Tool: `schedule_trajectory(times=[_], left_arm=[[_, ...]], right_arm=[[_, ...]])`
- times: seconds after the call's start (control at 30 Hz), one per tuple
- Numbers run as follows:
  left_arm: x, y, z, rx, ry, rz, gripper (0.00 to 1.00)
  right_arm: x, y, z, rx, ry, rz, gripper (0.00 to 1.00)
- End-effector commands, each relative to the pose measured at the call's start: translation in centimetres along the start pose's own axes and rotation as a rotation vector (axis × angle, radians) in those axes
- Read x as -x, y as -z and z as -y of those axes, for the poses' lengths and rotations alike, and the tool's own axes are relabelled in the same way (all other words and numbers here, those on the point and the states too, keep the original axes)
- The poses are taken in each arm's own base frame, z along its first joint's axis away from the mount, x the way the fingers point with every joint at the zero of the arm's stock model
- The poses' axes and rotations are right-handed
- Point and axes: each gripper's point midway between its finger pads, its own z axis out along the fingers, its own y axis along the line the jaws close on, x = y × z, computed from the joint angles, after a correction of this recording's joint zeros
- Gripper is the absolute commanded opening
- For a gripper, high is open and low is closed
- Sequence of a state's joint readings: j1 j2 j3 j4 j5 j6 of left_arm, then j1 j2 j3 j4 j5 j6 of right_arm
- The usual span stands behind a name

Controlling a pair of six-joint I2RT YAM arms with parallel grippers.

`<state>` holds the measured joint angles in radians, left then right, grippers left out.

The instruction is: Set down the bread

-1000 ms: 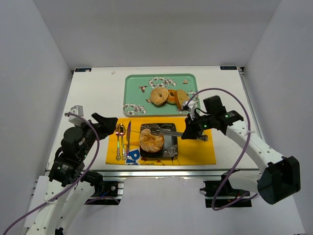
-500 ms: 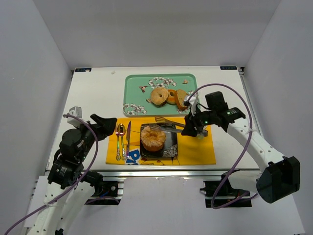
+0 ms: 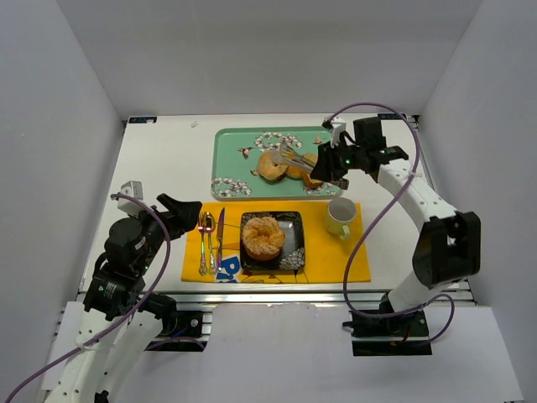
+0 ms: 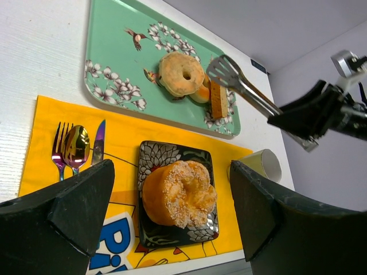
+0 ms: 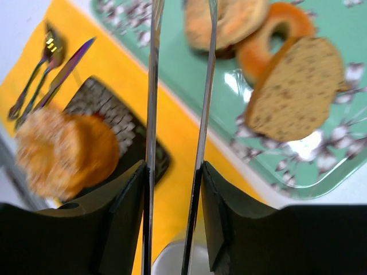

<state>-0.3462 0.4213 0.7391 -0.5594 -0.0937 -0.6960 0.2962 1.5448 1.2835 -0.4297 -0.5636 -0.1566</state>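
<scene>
The metal tongs' arms are apart. My right gripper will next move down until the ends of the tongs are on both sides of the pale bagel's edge by the doughnut (image 3: 281, 171) (image 5: 248, 22), then close on the tongs.
A round sugared bread (image 3: 263, 238) (image 4: 179, 192) (image 5: 63, 152) sits on the black patterned plate (image 3: 291, 252) on the yellow placemat. My right gripper (image 3: 329, 164) (image 5: 172, 172) is part open on a pair of metal tongs (image 3: 289, 157) (image 5: 153, 86), whose arms stand apart and hold nothing. The tong tips hover over the green tray (image 3: 231, 143), above a bagel, a doughnut and a bread slice (image 5: 295, 89). My left gripper (image 3: 180, 208) (image 4: 171, 189) is open and holds nothing, left of the placemat and well above the table.
A pale cup (image 3: 339, 216) (image 4: 261, 163) stands on the placemat's right part, under the right wrist. A fork, spoon and knife (image 3: 210, 239) lie left of the plate. White walls close in the table on three sides.
The right arm swung with the tongs from over the plate back to the green tray. The tong arms spread and the sugared bread stayed on the plate. The left arm held still.
</scene>
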Motion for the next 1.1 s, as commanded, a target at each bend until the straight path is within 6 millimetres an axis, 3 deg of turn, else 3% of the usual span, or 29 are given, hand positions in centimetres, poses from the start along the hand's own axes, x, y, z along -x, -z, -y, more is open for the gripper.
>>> schedule_trajectory(times=[0.0, 0.13, 0.3, 0.7, 0.8, 0.9, 1.07], left_arm=[[0.3, -0.2, 0.3, -0.01, -0.01, 0.007, 0.9], [0.3, -0.2, 0.3, -0.011, -0.005, 0.01, 0.9], [0.2, -0.2, 0.1, -0.003, -0.001, 0.01, 0.9], [0.0, -0.8, 0.0, 0.001, -0.011, 0.0, 0.9], [0.0, -0.7, 0.0, 0.0, -0.009, 0.001, 0.91], [-0.1, -0.6, -0.1, 0.003, -0.009, 0.0, 0.9], [0.0, -0.4, -0.1, 0.005, -0.007, 0.007, 0.9]], right_arm=[[4.9, -0.5, 2.5, -0.099, -0.029, 0.102, 0.47], [4.7, -2.6, 5.2, -0.147, -0.042, 0.069, 0.48], [4.3, -4.0, 6.8, -0.17, -0.057, 0.045, 0.51], [1.3, -5.4, 7.3, -0.135, -0.092, -0.029, 0.5], [0.8, -5.7, 6.7, -0.103, -0.106, -0.037, 0.42], [0.7, -5.6, 6.2, -0.078, -0.117, -0.039, 0.27], [1.5, -4.7, 5.6, -0.037, -0.14, -0.012, 0.09]])
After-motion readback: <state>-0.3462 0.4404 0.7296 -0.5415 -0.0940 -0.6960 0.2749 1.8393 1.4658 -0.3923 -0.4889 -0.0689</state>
